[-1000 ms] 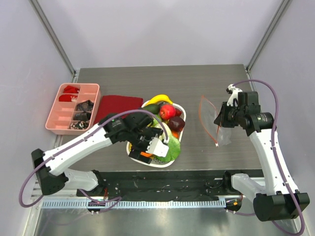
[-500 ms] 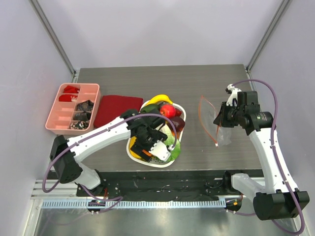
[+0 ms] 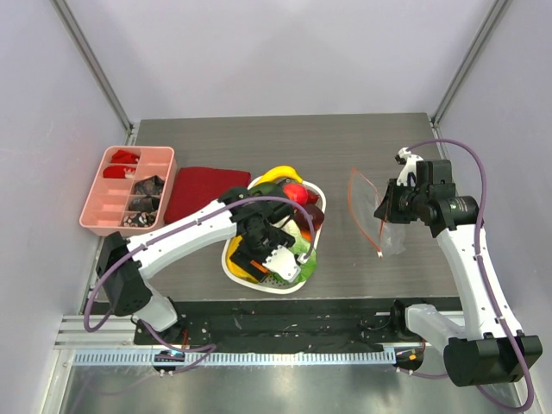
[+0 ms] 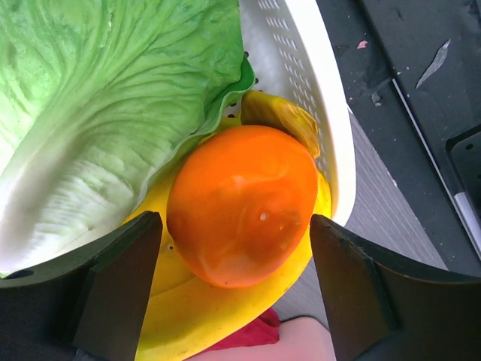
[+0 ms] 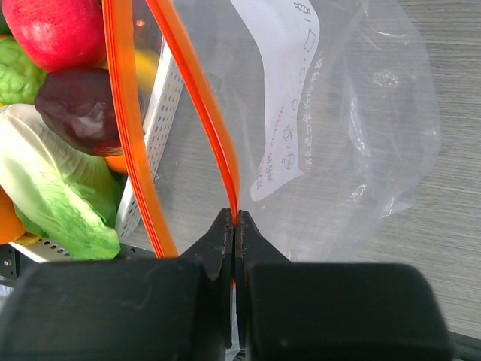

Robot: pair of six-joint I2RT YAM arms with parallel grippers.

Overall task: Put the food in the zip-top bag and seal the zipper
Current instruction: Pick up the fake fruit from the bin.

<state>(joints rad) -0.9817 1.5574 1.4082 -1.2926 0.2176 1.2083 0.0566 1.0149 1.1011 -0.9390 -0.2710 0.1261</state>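
My left gripper closes on both sides of the orange fruit (image 4: 241, 208) next, since the fruit sits between its fingertips.
The food lies in a white basket (image 3: 231, 267): an orange fruit (image 4: 240, 203), a pale-green cabbage (image 4: 98, 98), yellow bananas (image 3: 280, 173), a red apple (image 3: 296, 194) and a dark purple one (image 5: 79, 109). My left gripper (image 4: 234, 229) is open low in the basket's near-left part, one finger on each side of the orange fruit, which rests on a yellow piece (image 4: 218, 316). My right gripper (image 5: 234, 218) is shut on the zipper (image 5: 203, 105) and holds the clear zip-top bag (image 3: 371, 211) up to the right of the basket, mouth open. The white slider tab shows at the zipper's lower end in the top view.
A dark red cloth (image 3: 203, 188) lies left of the basket. A pink compartment tray (image 3: 125, 190) with small items stands at the far left. The basket wall (image 4: 301, 83) is close to my left gripper's right finger. A black strip runs along the table's near edge.
My left arm has lowered over the basket and its gripper has come down around the orange fruit. The right arm and the bag have not moved.
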